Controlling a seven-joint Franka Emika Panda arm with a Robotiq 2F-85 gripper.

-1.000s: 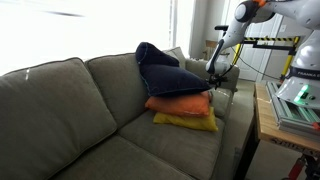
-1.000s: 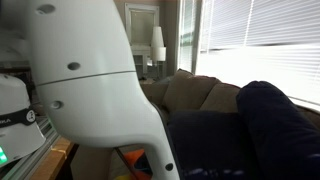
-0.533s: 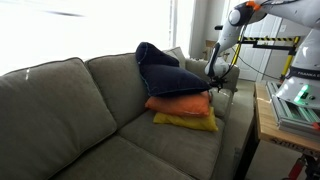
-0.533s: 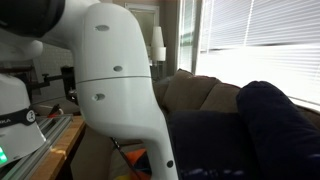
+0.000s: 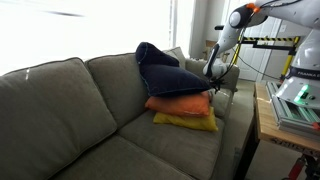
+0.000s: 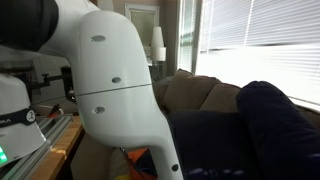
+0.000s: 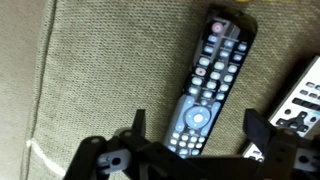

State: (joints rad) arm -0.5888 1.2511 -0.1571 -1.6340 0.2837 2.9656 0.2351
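Next, the gripper moves down to the black remote (image 7: 208, 85) around its round button pad.
In the wrist view a long black remote (image 7: 208, 85) with many pale buttons lies on grey-green sofa fabric (image 7: 90, 70). My gripper (image 7: 198, 125) hangs open over its lower end, one dark finger on each side, touching nothing. A second, silver-faced remote (image 7: 303, 98) lies just right of it, partly cut off by the frame edge. In an exterior view my gripper (image 5: 213, 73) points down at the sofa's far end, beside the stacked pillows. The remotes themselves are not visible in either exterior view.
The sofa (image 5: 60, 110) carries a navy pillow (image 5: 165, 72) on an orange one (image 5: 180, 103) and a yellow one (image 5: 187, 121). A wooden table (image 5: 262, 120) with a device (image 5: 295, 100) stands nearby. My white arm (image 6: 110, 90) fills an exterior view.
The white arm link has shifted a little in the close exterior view. The gripper stays open above the sofa's far end.
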